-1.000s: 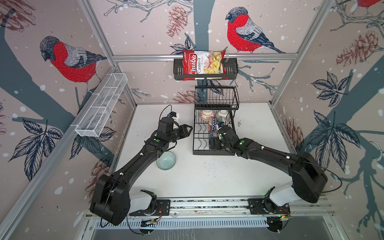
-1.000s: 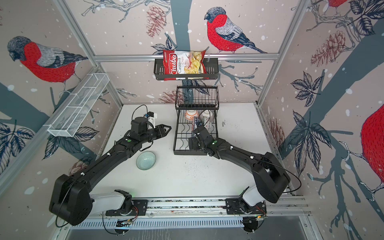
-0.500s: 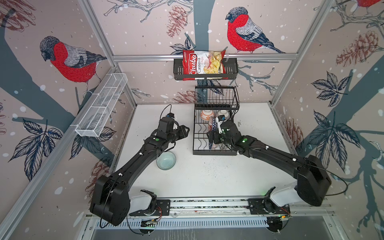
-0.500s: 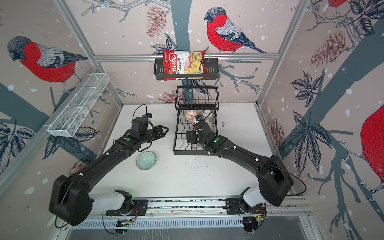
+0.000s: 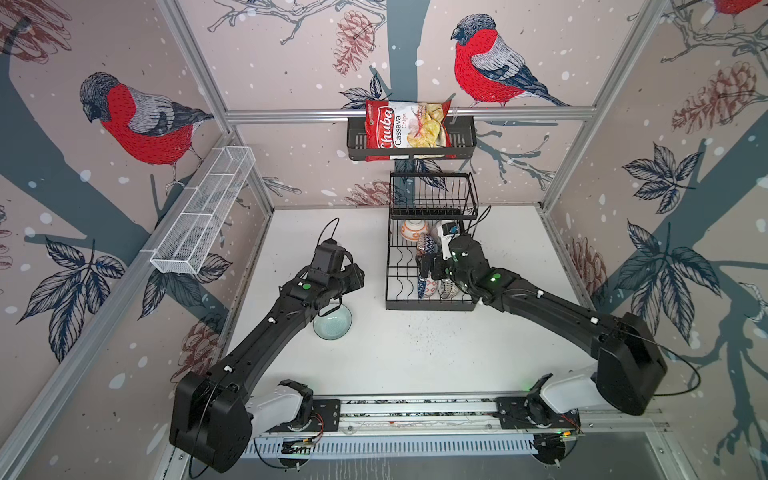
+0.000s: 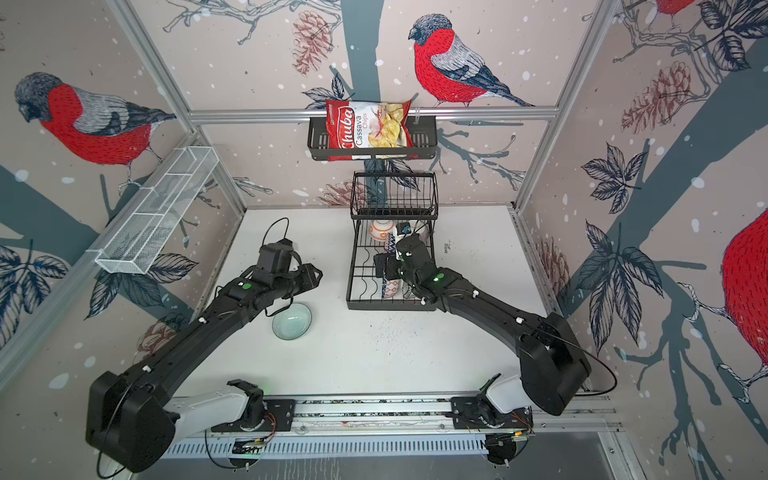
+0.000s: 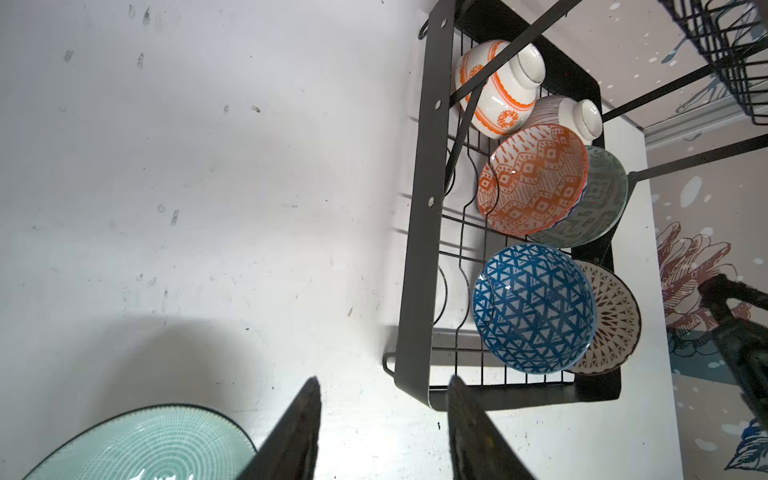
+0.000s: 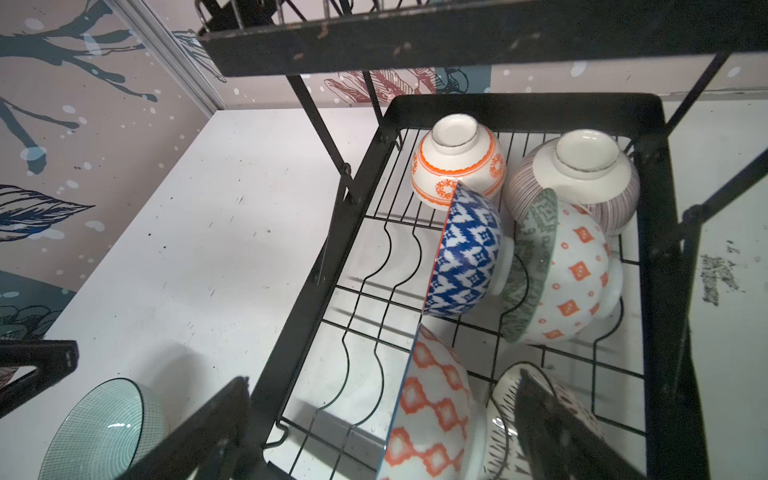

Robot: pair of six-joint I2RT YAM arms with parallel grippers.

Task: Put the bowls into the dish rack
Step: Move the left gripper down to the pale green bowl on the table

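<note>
The mint-green bowl is below and back toward the base. My left gripper should next bring its open fingers back and down astride the bowl's rack-side rim (image 5: 350, 321) (image 7: 249, 444).
Several patterned bowls stand in the dish rack (image 5: 430, 306) (image 7: 424, 208), among them a blue-triangle bowl (image 7: 534, 307) on edge beside a black-white dotted bowl (image 7: 615, 320). A mint-green bowl (image 5: 332, 323) (image 6: 291, 321) (image 7: 145, 444) sits upright on the table, left of the rack. My left gripper (image 5: 357, 278) (image 7: 384, 415) hovers open and empty between that bowl and the rack's front corner. Over the rack's front half, my right gripper (image 5: 428, 266) (image 8: 383, 378) is wide open, both fingers above the rack (image 8: 498, 415), not gripping.
The rack's upper basket tier (image 5: 432, 195) overhangs the rear bowls. A black wall shelf (image 5: 411, 139) holds a chips bag above it. A white mesh basket (image 5: 203, 212) hangs on the left wall. The rack's left slots (image 8: 365, 291) hold nothing.
The right gripper has opened wider and lifted slightly off the bowls in the rack. The left gripper has drifted a little toward the front, nearer the mint-green bowl.
</note>
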